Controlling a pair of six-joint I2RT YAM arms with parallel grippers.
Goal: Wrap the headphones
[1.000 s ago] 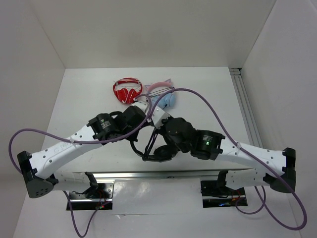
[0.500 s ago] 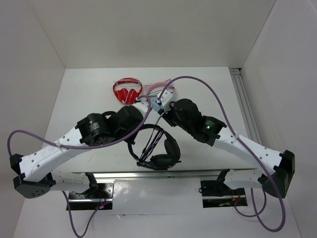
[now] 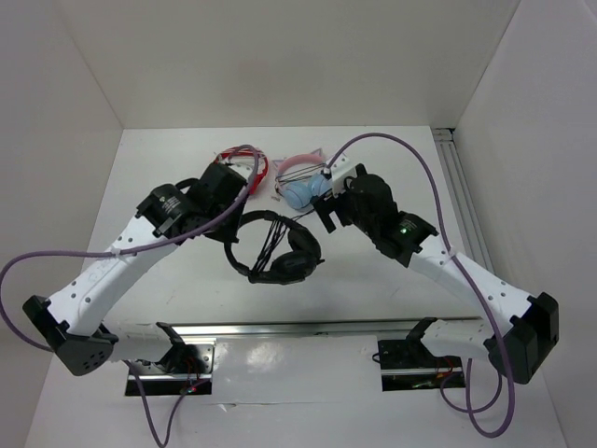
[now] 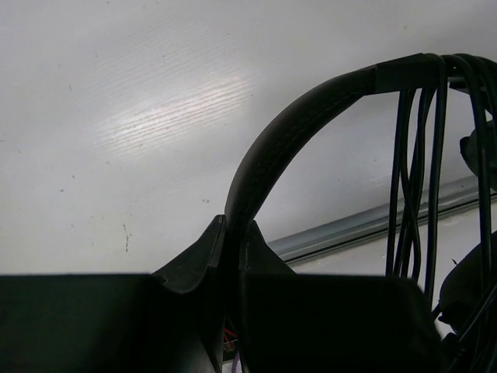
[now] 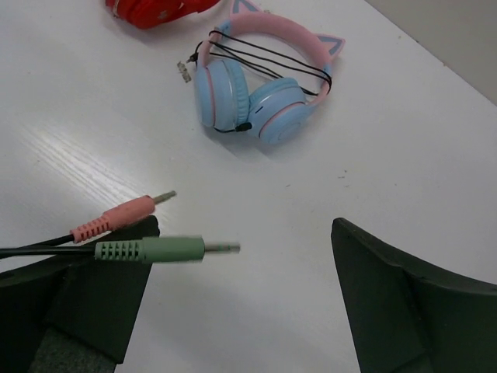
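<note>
The left gripper has bare tabletop below it and to its right in the top view, so next the robot carries the headphones' headband (image 4: 287, 132) across, lowers it there and lets go.
The black headphones (image 3: 297, 248) hang near the table's middle, held by their headband (image 4: 287, 132). My left gripper (image 4: 233, 227) is shut on that band; from above it (image 3: 235, 222) sits at the headphones' left side. Several strands of thin black cable (image 4: 411, 155) run across the band. My right gripper (image 5: 242, 233) stands open with nothing held, to the right of the headphones (image 3: 331, 201). The cable's green plug (image 5: 147, 250) and pink plug (image 5: 112, 220) hang loose beside its left finger (image 5: 101, 295).
Light blue and pink cat-ear headphones (image 5: 260, 93) lie just beyond my right gripper, seen from above at the back (image 3: 303, 182). Red headphones (image 3: 261, 166) lie to their left, partly under my left arm. A metal rail (image 3: 280, 329) runs along the near table edge.
My right gripper has opened, let go of the cable and pulled back to the right. My left gripper has carried the headphones away from the rail, up and to the left.
</note>
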